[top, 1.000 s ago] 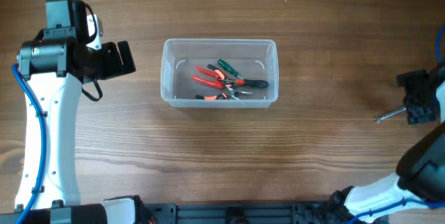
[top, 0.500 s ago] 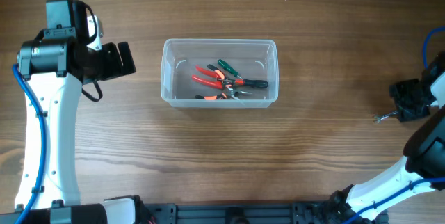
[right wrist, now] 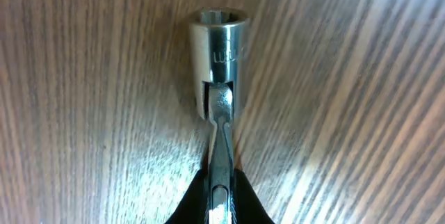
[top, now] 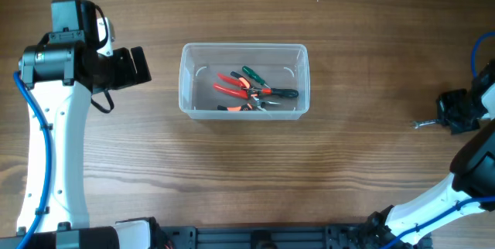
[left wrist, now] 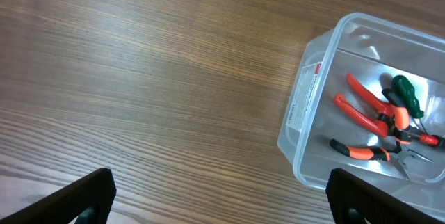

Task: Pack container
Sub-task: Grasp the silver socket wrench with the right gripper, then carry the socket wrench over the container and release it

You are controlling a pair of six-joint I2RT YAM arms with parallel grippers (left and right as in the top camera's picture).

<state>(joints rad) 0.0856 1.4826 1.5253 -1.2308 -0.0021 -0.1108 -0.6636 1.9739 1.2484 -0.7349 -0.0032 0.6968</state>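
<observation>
I should next lift the socket wrench over the container with my right gripper, then lower the wrench onto the pliers [top: 247, 92], because the other hand tools are there.
The container [top: 244, 46] is a clear rectangular tub at the table's middle, holding several hand tools: orange-handled pliers [top: 230, 80] and a green-handled tool [top: 252, 73]. My left gripper [top: 141, 65] hovers open to the left of it, with nothing between its fingers [left wrist: 90, 195]. The left wrist view shows the container [left wrist: 300, 106] at the right. At the far right edge, my right gripper [top: 453, 114] is shut on the shaft of a shiny metal socket wrench [top: 425, 123]. In the right wrist view its socket head [right wrist: 220, 40] points away from the gripper [right wrist: 220, 186] over the wood.
The wooden table [top: 247, 172] spreads all round the tub. My left arm's white link [top: 58, 148] runs along the left side. A blue cable [top: 479, 48] hangs at the right edge.
My right gripper has gone from open to shut on the socket wrench and has shifted slightly left. The wrench has turned a little. The left arm has not moved.
</observation>
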